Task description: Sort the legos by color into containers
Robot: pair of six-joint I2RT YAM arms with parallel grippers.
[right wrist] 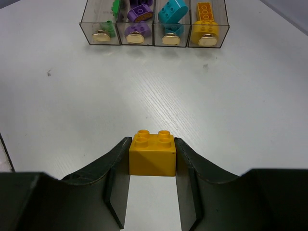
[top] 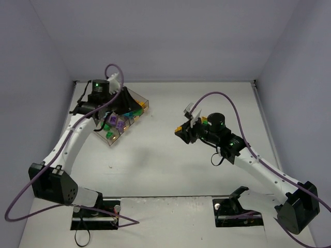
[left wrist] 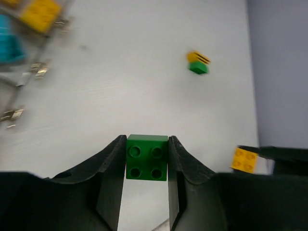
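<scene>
The lego in my left gripper matches the color of the green legos. I should next move that gripper to the left in the top view and lower over their bin.
In the left wrist view my left gripper (left wrist: pixel 147 144) is shut on a green lego (left wrist: pixel 147 157), studs facing the camera, held above the white table. My right gripper (right wrist: pixel 152 144) is shut on an orange-yellow lego (right wrist: pixel 152 154), studs up, over the table's middle (top: pixel 182 132). The containers (right wrist: pixel 153 38) stand in a row ahead of it, holding green (right wrist: pixel 113 17), purple (right wrist: pixel 139 12), cyan (right wrist: pixel 172 10) and yellow (right wrist: pixel 206 21) legos in separate bins. From above, the containers (top: pixel 142 102) sit at the back left beside the left wrist.
A small green and yellow piece (left wrist: pixel 198 63) lies on the table beyond the left gripper. Another yellow lego (left wrist: pixel 243 160) shows beside its right finger. Grey-blue walls close the table on three sides. Purple cables loop off both arms.
</scene>
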